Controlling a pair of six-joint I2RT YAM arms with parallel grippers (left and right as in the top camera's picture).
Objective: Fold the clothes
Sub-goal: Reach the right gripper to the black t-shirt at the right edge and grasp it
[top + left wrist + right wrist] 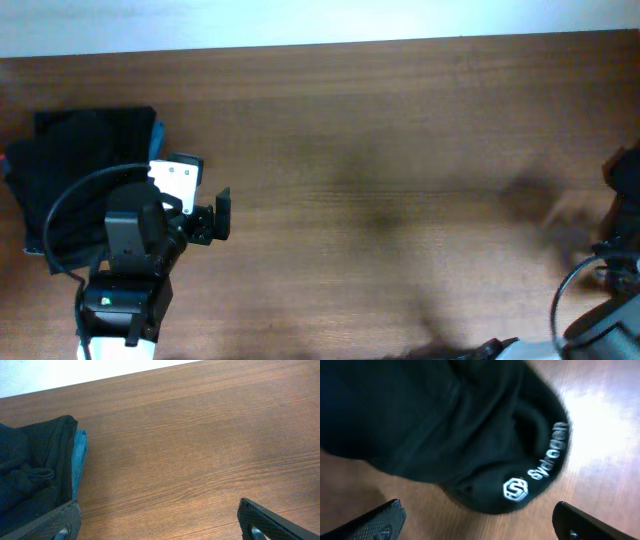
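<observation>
The garment's near edge (489,508) by the white logo (515,489) shows between my right gripper's open fingers, so the gripper moves down onto that edge next.
A stack of black clothes (85,175) with a teal-blue edge (158,135) lies at the table's left end. In the left wrist view the stack (30,470) fills the left side. My left gripper (160,525) is open just right of it, with only bare wood between its fingertips (55,524). A separate black garment (445,425) with a small white logo (515,489) lies at the far right edge (625,175). My right gripper (477,522) hovers open over its near edge, holding nothing.
The brown wooden table (380,150) stretches between the two arms. A pale wall strip (300,20) runs along its far edge. The left arm's wrist end (120,300) and black cable (60,210) partly cover the stack.
</observation>
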